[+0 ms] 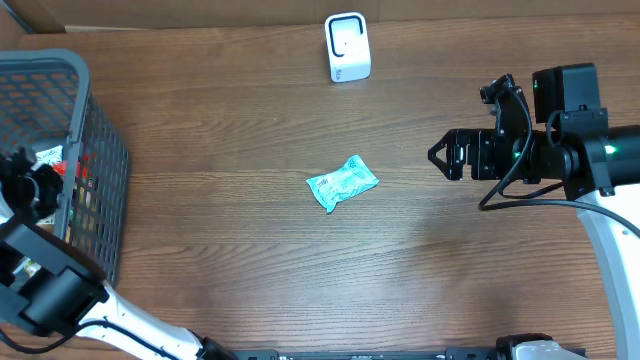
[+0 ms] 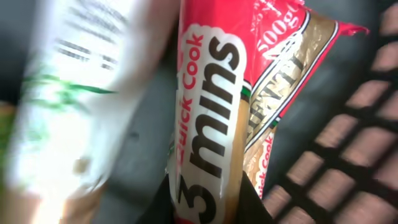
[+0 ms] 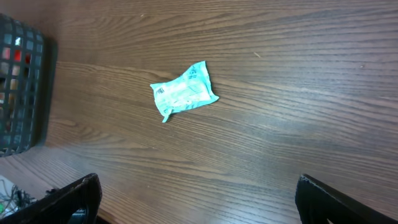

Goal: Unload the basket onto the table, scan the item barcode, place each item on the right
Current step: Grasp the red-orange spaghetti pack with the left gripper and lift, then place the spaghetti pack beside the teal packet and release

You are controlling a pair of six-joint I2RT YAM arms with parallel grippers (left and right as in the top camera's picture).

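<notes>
The clear wood by the teal packet lies right of my left gripper in the overhead view, so I will lift it over the basket's side, lower and release.
Down inside the grey basket (image 1: 100,150) at the far left, my left gripper (image 2: 211,202) is shut on a red and gold packet (image 2: 211,106) printed "Quick Cook 3 mins". The packet's edge sits pinched between the two dark fingers (image 2: 255,205). A white packet (image 2: 81,93) lies blurred beside it. From overhead the left gripper (image 1: 28,172) reaches into the basket. The white barcode scanner (image 1: 347,47) stands at the table's far edge. My right gripper (image 1: 445,155) hovers open over the right side of the table, its fingers (image 3: 78,198) wide apart and holding nothing.
A crumpled teal packet (image 1: 342,182) lies on the wooden table near the middle, also seen from the right wrist as a teal packet (image 3: 183,92). The basket (image 3: 22,87) holds several more packets.
</notes>
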